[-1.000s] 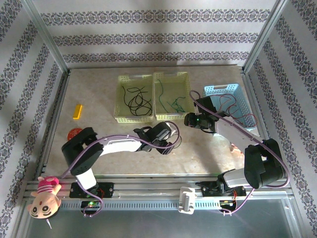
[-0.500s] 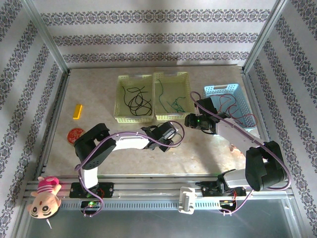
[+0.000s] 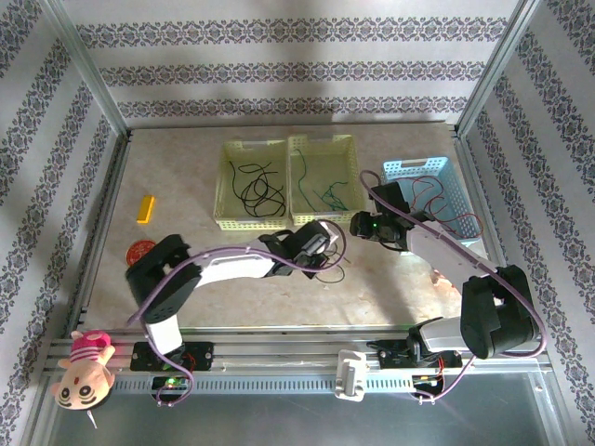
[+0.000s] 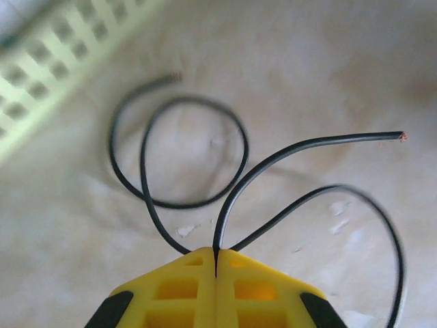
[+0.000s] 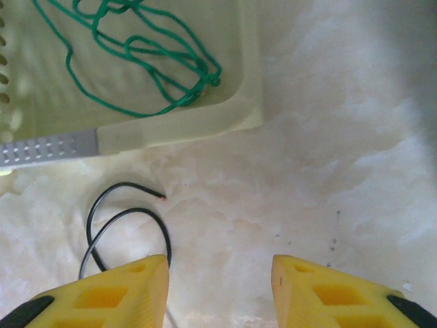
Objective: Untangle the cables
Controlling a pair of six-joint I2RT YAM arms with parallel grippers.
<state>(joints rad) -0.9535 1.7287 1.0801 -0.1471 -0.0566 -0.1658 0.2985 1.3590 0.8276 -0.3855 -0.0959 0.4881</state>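
This cable goes up and over the yellow basket of black cables, outward of my left gripper, next, and the gripper releases it there with matching ones.
A loose black cable (image 4: 194,150) lies curled on the table in two loops, one bare end pointing right. My left gripper (image 4: 216,263) is shut on the black cable where the loops meet. From above, the left gripper (image 3: 321,249) sits just in front of the yellow baskets, with the black cable (image 3: 332,270) trailing beside it. My right gripper (image 5: 220,273) hangs open over bare table, the black cable (image 5: 126,215) by its left finger. From above, the right gripper (image 3: 358,223) is just right of the left one. Green cables (image 5: 136,55) lie in a basket.
Two yellow baskets stand at mid-table: the left one (image 3: 223,186) holds black cables (image 3: 257,186), the right one (image 3: 353,177) green cables (image 3: 327,192). A blue basket (image 3: 418,165) holds red cables (image 3: 439,206). A yellow block (image 3: 145,208), red disc (image 3: 139,250) and plush toy (image 3: 82,367) sit left.
My left gripper has gone from open to shut, pinching the black cable, and the left arm has shifted slightly right and forward. The right arm has barely moved.
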